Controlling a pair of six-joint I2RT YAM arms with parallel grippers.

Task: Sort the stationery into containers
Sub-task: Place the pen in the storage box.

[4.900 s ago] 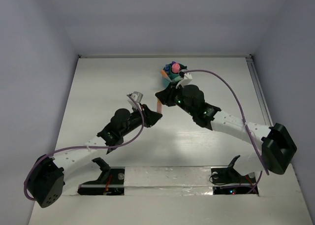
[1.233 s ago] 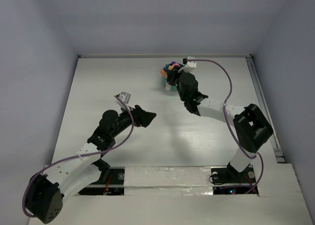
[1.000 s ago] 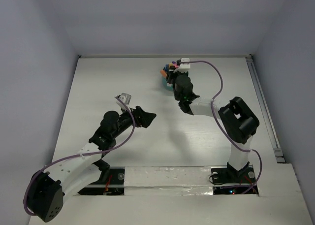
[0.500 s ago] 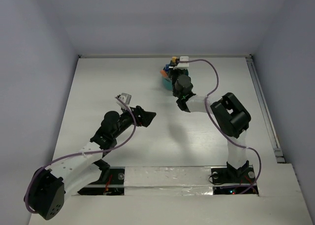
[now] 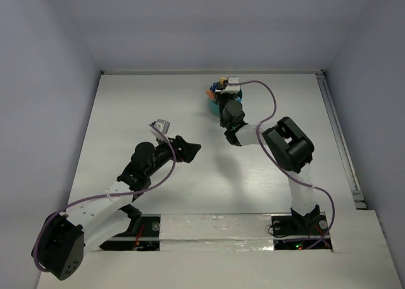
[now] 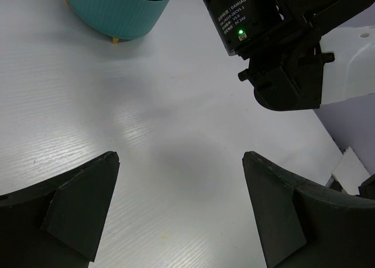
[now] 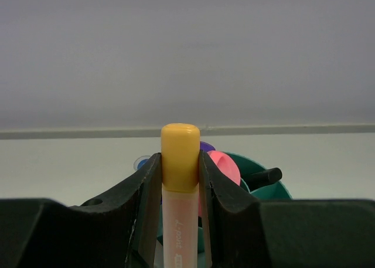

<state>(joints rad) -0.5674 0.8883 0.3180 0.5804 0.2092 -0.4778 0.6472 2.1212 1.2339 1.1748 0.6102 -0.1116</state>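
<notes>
I should lower the highlighter with my right gripper into the teal container's near part (image 5: pixel 218 102) (image 7: pixel 197 244), in front of the pink item. The highlighter already hangs upright by the opening.
My right gripper (image 7: pixel 180 165) is shut on an orange-capped highlighter (image 7: pixel 180 148), holding it upright right in front of the round teal container (image 7: pixel 272 191). Standing in that container are a pink item (image 7: pixel 225 166), a black pen (image 7: pixel 264 176), a purple tip (image 7: pixel 206 145) and a blue cap (image 7: pixel 142 162). From above, the right gripper (image 5: pixel 223 94) hangs over the container (image 5: pixel 209 98) at the table's far middle. Nearer the middle of the table, my left gripper (image 5: pixel 193 148) is open and holds nothing. The left wrist view has its fingers (image 6: pixel 82 200) wide apart over bare table, with the container (image 6: pixel 114 10) beyond.
The right arm (image 5: pixel 288 143) is folded up steeply between its base and the container; its black wrist (image 6: pixel 263 39) fills the upper right of the left wrist view. White walls close the table at the back and both sides.
The right arm's elbow has swung left and folded in closer, while its gripper stays over the container with the highlighter. The left arm has barely moved.
</notes>
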